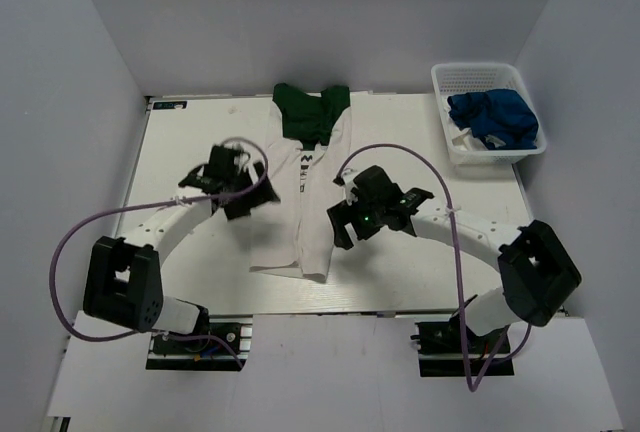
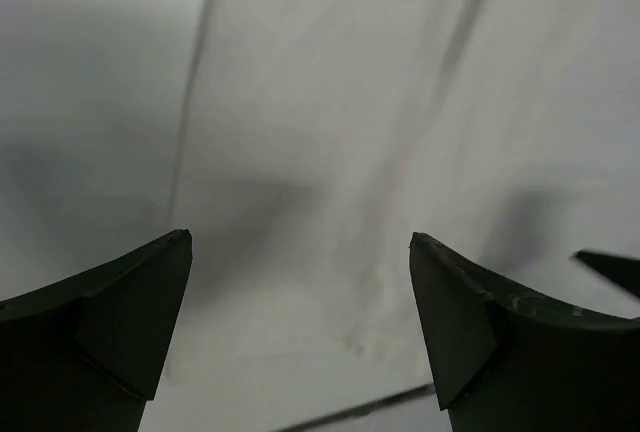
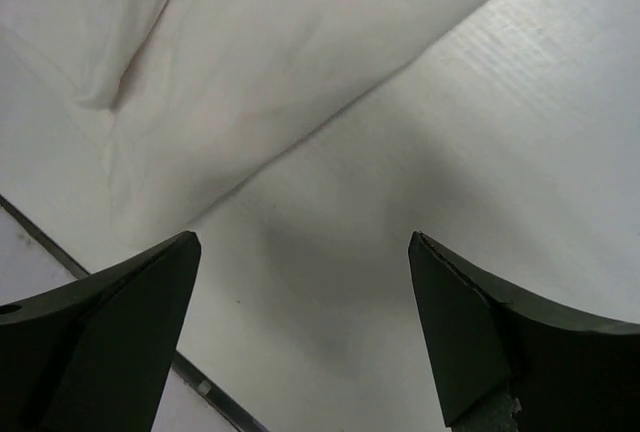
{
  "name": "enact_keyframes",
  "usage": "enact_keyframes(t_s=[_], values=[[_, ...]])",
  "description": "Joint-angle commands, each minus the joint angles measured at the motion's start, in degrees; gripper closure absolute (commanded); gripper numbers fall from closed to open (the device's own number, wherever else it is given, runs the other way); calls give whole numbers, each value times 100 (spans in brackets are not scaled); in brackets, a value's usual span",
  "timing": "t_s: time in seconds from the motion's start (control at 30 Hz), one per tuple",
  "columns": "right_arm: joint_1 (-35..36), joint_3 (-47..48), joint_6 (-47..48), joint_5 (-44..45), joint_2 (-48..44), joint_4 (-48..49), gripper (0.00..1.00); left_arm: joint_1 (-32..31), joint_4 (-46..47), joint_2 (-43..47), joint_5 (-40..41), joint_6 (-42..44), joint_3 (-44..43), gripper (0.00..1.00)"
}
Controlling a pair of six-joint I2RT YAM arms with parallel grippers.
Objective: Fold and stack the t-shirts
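Note:
I will move my left gripper back and down to the folded t-shirt's near corner (image 1: pixel 254 268) next, because the gripper is hovering partway along the t-shirt's edge.
The white t-shirt with dark green sleeves (image 1: pixel 305 187) lies folded into a long narrow strip down the middle of the table, green part at the far end. My left gripper (image 1: pixel 248 204) is open and empty at the strip's left edge; its wrist view shows white cloth (image 2: pixel 330 132) between the spread fingers. My right gripper (image 1: pixel 345 224) is open and empty just right of the strip, above bare table; the shirt's edge (image 3: pixel 250 62) shows in its wrist view. A royal blue t-shirt (image 1: pixel 492 118) lies bunched in the basket.
A white plastic mesh basket (image 1: pixel 452 82) stands at the far right corner, with a bit of white cloth (image 1: pixel 462 138) under the blue shirt. The table's near edge (image 1: pixel 330 314) runs just in front of the arm bases. White walls close in the sides.

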State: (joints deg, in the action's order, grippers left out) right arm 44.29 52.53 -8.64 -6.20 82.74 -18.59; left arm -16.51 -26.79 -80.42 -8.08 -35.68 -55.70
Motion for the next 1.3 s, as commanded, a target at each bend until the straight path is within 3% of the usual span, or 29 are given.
enact_keyframes(t_s=[0.0,0.13,0.27,0.37,0.53,0.7,0.8,0.83,0.9,0.97,1.03,1.1,1.2,1.27], values=[[70,99,73,-775,346,-127,10,-53,-802,263,-527,-387,1136,1],[185,301,363,-1480,795,4,10,-106,-934,554,-590,-676,1966,1],[404,477,469,-1385,945,-57,10,-107,-1126,685,-485,-729,2160,7],[571,503,469,-1445,1051,-66,10,-159,-1267,686,-318,-730,2274,17],[756,661,434,-1262,1350,-198,10,-159,-1189,633,-256,-730,2494,47],[914,802,312,-674,1824,-654,20,-159,-1136,440,-256,-730,2547,65],[975,654,66,-332,1869,-734,35,-159,-1136,440,-256,-730,2547,74],[1011,627,12,-321,1834,-751,46,-159,-1136,501,-325,-730,2599,80],[1037,513,-67,-217,1720,-742,59,-159,-1083,501,-379,-730,2600,86],[1090,469,-120,-137,1579,-690,70,-159,-961,501,-519,-730,2652,99],[1125,477,-207,-84,1465,-716,72,-212,-960,501,-520,-730,2652,100],[1195,495,-260,-14,1386,-830,84,-212,-1030,562,-520,-730,2591,100],[1248,503,-313,31,1298,-883,93,-265,-1083,834,-520,-730,2538,100],[1275,539,-374,39,1184,-980,94,-317,-1145,1177,-580,-730,2476,100]])
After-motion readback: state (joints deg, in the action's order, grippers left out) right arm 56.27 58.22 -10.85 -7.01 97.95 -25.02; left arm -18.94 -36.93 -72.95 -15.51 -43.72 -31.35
